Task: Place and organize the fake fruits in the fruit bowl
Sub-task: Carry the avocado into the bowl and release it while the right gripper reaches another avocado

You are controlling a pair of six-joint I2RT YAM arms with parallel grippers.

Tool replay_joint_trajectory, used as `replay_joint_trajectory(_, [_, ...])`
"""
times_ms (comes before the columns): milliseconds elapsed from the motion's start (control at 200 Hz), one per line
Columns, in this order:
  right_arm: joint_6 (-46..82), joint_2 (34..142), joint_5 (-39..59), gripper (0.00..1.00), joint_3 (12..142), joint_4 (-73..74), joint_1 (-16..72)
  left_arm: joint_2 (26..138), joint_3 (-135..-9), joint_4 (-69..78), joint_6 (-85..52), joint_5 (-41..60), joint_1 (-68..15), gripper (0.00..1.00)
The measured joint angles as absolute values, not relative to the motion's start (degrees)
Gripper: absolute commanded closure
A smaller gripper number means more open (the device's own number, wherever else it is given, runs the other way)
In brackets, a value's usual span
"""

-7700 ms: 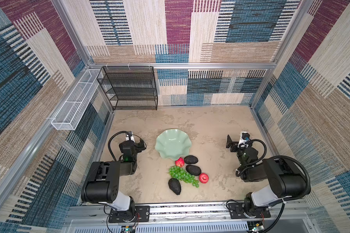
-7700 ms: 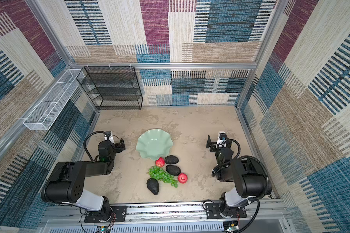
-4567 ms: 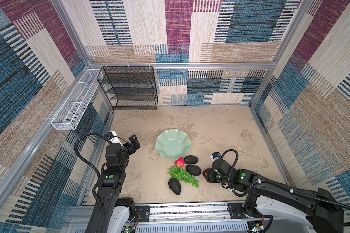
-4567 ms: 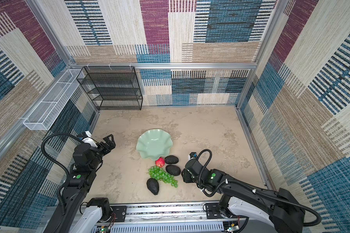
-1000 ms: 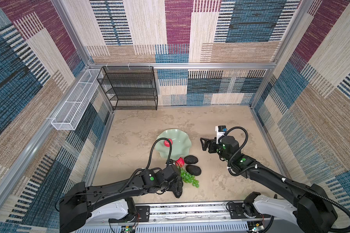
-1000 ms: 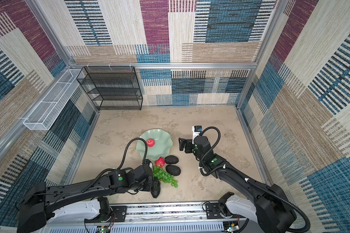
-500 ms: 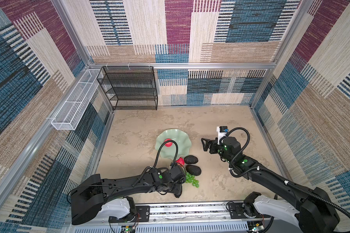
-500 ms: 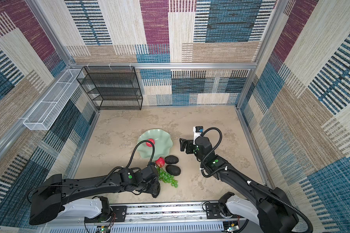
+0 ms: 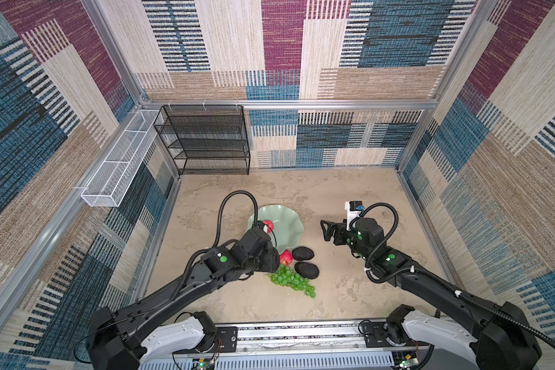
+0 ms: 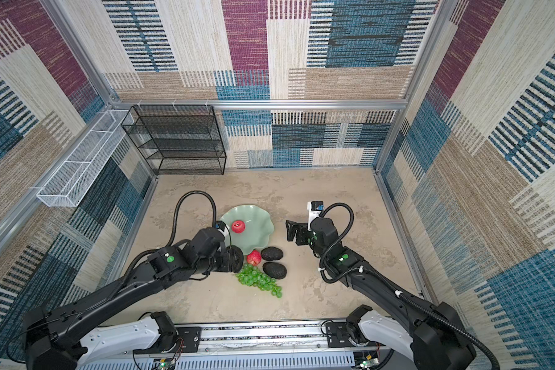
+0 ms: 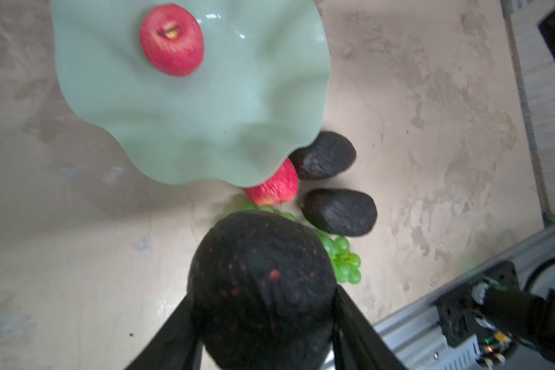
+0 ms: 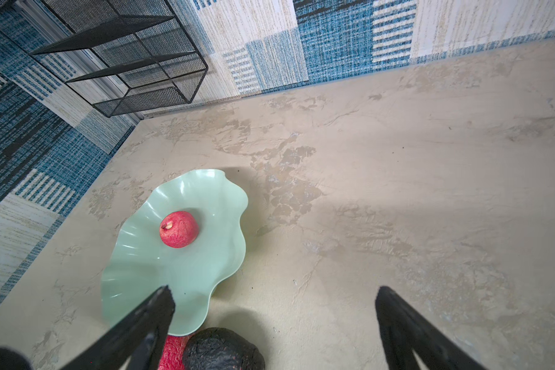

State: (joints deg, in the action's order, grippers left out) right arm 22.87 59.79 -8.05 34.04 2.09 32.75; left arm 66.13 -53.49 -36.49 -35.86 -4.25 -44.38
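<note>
Next, my right gripper moves back and down onto the avocado beside the green grapes (image 9: 290, 280), since the avocado lies below the gripper and nearer the base.
My left gripper (image 11: 263, 307) is shut on a near-black pebbly avocado (image 11: 263, 282), held above the table just in front of the fruit bowl (image 9: 289, 221). In both top views this gripper (image 10: 234, 260) hangs near the bowl's front rim. One red apple (image 9: 268, 226) lies in the pale green bowl. A second apple (image 9: 285, 257) rests on the table against the rim, next to two avocados (image 9: 302, 253) (image 9: 306, 270) and the green grapes (image 9: 290, 280). My right gripper (image 9: 326, 230) stands open and empty to the right of the bowl, above the table (image 12: 273, 293).
A black wire shelf (image 9: 205, 141) stands against the back wall at the left. A white wire basket (image 9: 119, 166) hangs on the left wall. An aluminium rail (image 9: 285, 333) runs along the table's front edge, and patterned walls close in the other sides.
My left gripper has shut on the front avocado, lifted it off the table and carried it back toward the bowl. The right arm has moved too.
</note>
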Motion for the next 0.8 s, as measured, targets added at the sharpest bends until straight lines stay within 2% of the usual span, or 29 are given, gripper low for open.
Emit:
replay_joint_trajectory(245, [22.96,58.15,-6.26,0.0,31.81,-0.58,32.75,88.53,-69.01,-32.69,-25.3,-1.32,-38.68,0.46])
replay_joint_trajectory(476, [23.73,57.28,-2.94,0.02,28.95,-1.8,32.77,101.65,-78.11,-33.08,-21.3,-2.22,-36.4,0.45])
replay_joint_trajectory(611, [23.75,57.19,-0.93,0.04,27.7,-2.5,32.77,106.06,-79.22,-33.34,-20.78,-2.83,-35.59,0.42])
replay_joint_trajectory(801, [23.97,57.52,2.48,0.07,27.49,-4.84,34.39,111.98,-81.62,-33.78,-20.86,-2.52,-34.52,0.3])
